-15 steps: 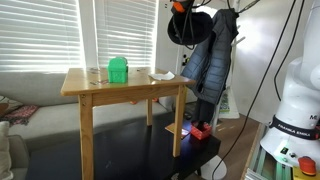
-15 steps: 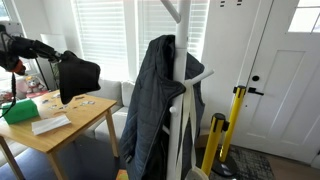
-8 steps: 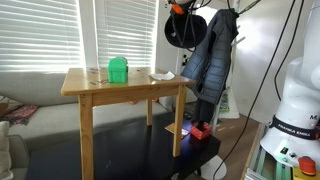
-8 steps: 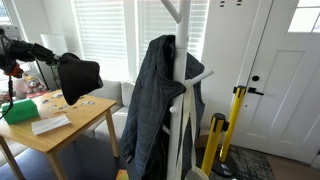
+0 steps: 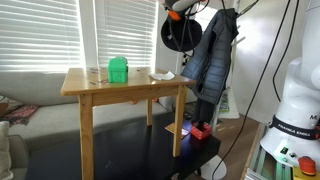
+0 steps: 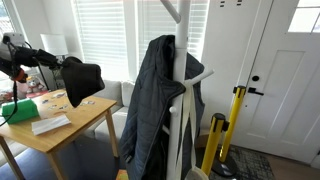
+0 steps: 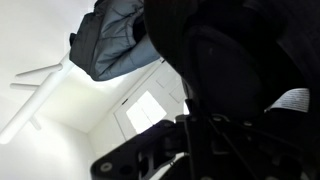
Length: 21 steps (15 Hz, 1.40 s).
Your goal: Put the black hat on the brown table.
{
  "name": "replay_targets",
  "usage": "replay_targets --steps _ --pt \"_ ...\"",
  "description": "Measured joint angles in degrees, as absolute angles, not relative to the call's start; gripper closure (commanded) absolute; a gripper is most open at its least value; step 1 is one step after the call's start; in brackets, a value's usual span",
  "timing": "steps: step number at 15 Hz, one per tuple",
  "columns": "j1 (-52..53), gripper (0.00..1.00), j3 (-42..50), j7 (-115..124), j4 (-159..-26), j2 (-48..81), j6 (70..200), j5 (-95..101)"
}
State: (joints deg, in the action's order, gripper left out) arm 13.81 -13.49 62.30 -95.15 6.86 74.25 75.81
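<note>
The hat hangs past the end of the table, so my gripper will next move down toward the green container and release the black hat [image 6: 82, 82] on the tabletop [image 6: 86, 109] beside the paper.
The black hat [image 5: 181, 33] hangs from my gripper [image 5: 180, 9] in the air, above and just past the right end of the brown table [image 5: 125, 84]. In an exterior view the hat [image 6: 82, 82] dangles from the gripper [image 6: 62, 63] over the table's far edge [image 6: 70, 128]. The gripper is shut on the hat's brim. In the wrist view the hat [image 7: 235, 70] fills the upper right part of the picture and hides the fingertips.
A green container [image 5: 118, 70] and white paper [image 5: 162, 75] lie on the table. A dark puffy jacket [image 6: 155, 105] hangs on a white coat stand [image 6: 183, 100] beside the table. A low black platform [image 5: 140, 150] lies beneath. A white robot base [image 5: 297, 95] stands at the side.
The gripper has carried the hat away from the coat stand toward the table; in an exterior view it shifted a little further over the table's end.
</note>
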Motion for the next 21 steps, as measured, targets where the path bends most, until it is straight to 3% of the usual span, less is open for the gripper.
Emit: replay_targets --steps 21 --pt "13.2 0.99 -10.2 84.3 -90.2 25.1 87.3 84.3"
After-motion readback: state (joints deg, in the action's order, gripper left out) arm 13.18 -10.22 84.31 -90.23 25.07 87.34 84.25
